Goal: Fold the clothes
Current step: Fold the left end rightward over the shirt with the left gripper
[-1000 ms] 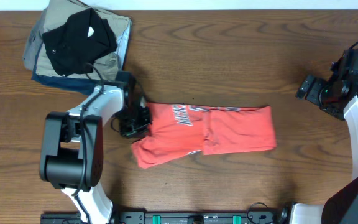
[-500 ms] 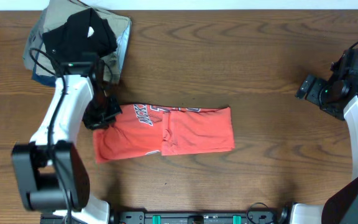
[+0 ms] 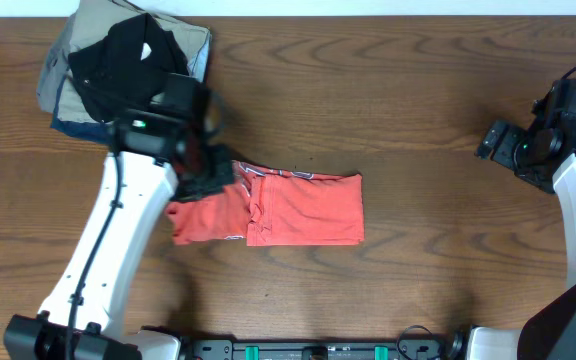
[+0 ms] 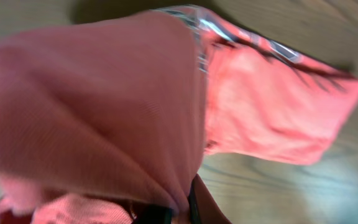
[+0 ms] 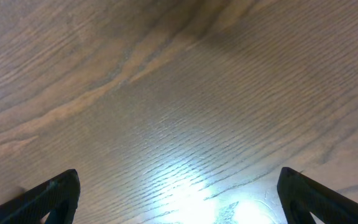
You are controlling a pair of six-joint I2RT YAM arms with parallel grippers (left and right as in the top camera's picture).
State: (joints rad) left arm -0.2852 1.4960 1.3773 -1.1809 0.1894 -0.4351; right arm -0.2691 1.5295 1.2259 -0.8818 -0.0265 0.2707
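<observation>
Next I will swing my left gripper across and down to release the fold, since the shirt's flat end (image 3: pixel 334 208) (image 4: pixel 309 118) lies below it, to its right in the overhead view.
The coral-red T-shirt (image 3: pixel 298 208) lies folded into a long strip on the wooden table, a little left of centre. Its lettering shows only as a thin strip along the top fold. My left gripper (image 3: pixel 211 178) is shut on the shirt's left end and lifts it off the table. In the left wrist view the coral fabric (image 4: pixel 104 112) fills much of the frame and drapes over the jaws (image 4: pixel 179 211), with bare wood showing at the top and right. My right gripper (image 3: pixel 493 140) is open and empty at the far right, away from the shirt. Its wrist view shows only bare wood between its fingertips (image 5: pixel 179 193).
A pile of folded garments (image 3: pixel 128 65) sits at the back left corner, a black one on top of khaki, light blue and navy ones. The table's front edge carries the arm mounts (image 3: pixel 318 350).
My left gripper has dragged the shirt leftward across the table, then swung back to the right and up with the left end, folding it over. The right arm has not moved.
</observation>
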